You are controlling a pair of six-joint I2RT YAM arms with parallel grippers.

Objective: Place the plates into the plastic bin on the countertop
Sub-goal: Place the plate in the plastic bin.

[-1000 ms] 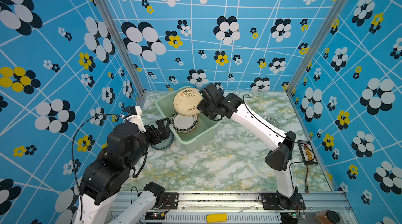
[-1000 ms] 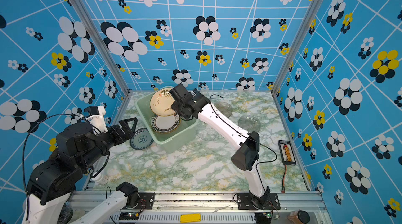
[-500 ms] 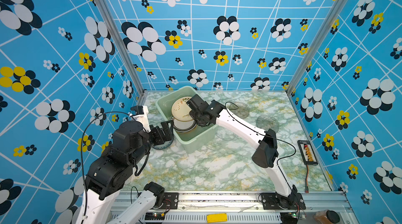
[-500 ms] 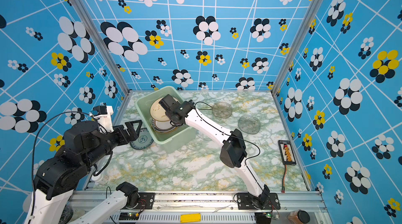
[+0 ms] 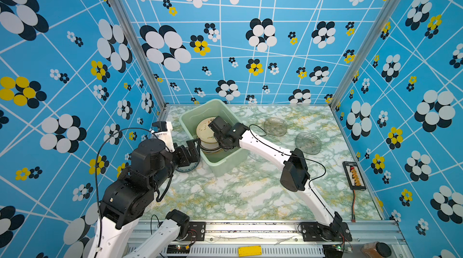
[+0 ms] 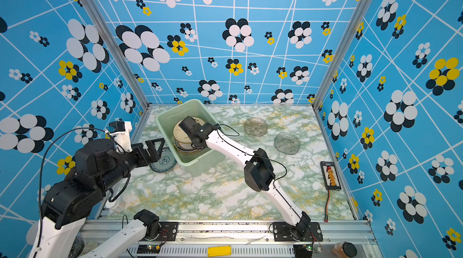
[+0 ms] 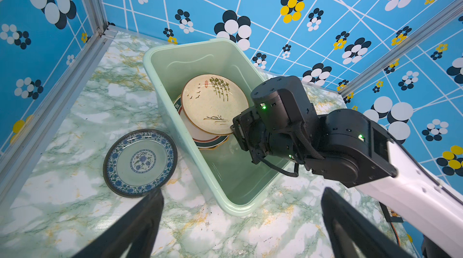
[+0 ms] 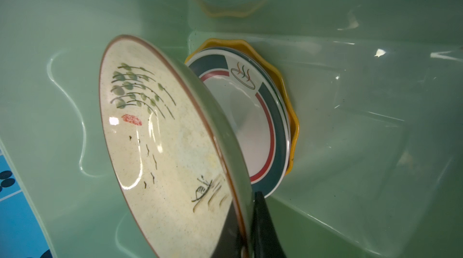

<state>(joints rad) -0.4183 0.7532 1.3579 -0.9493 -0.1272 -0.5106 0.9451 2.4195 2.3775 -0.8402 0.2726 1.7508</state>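
Observation:
The robot's right gripper will next lower the tilted cream plate onto the dark-rimmed white plate [image 5: 210, 146] [image 8: 250, 119], which is below it inside the bin, and let go of the cream plate's rim.
The pale green plastic bin [image 5: 226, 165] [image 6: 193, 163] [image 7: 150, 59] stands on the marbled countertop [image 5: 250, 194] at the back left. Inside it, my right gripper [image 8: 246, 206] [image 5: 216, 125] [image 6: 188, 124] is shut on the rim of a cream plate [image 8: 160, 144] [image 7: 213, 101] [image 5: 204, 127]. That plate is tilted over a dark-rimmed white plate [image 8: 250, 119] lying on a yellow scalloped one [image 8: 293, 119]. My left gripper [image 7: 241, 194] [image 5: 194, 145] [image 6: 155, 145] hangs open and empty above a blue-patterned plate [image 7: 140, 163] [image 6: 164, 161] beside the bin. Two clear glass plates [image 5: 275, 126] [image 5: 308, 143] lie to the right.
A black charger board [image 5: 354, 175] with a red lead lies along the right wall. A brown jar [image 5: 375, 250] stands outside the front rail. Blue flowered walls close in three sides. The right arm [image 5: 270, 149] reaches over the bin's near right corner.
The right arm has lowered the cream plate from above the bin's rim down into the bin, over the stack. The left arm has shifted a little towards the bin, still open.

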